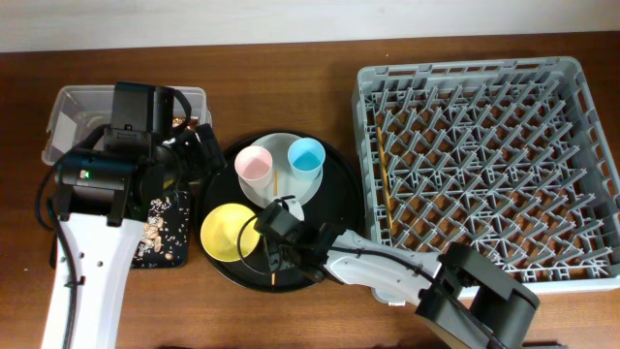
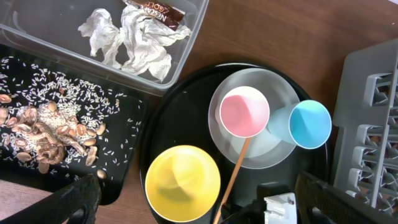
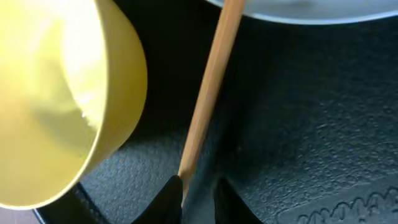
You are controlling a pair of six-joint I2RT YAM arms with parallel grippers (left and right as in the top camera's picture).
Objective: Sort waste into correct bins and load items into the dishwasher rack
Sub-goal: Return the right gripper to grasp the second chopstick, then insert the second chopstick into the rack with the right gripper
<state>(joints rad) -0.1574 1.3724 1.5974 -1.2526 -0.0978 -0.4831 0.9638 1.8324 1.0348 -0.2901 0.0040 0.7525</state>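
I will lift the chopstick with my right gripper, cross to the rack's tray-side columns and set it down there, since the second chopstick already lies along them.
On the round black tray, a pink cup and a light-blue cup stand upright on the pale plate. A yellow bowl sits in front. A wooden chopstick lies between bowl and plate. My right gripper is down on the tray, fingers narrowly apart astride the chopstick's near end, which touches the left finger. My left gripper hangs wide open high up on the left side. The clear tub holds the napkin and wrapper. Food scraps lie in the shallow black tray.
The grey dishwasher rack fills the right side, with a second chopstick lying along its left columns. The right arm stretches from the front edge leftward across the round tray.
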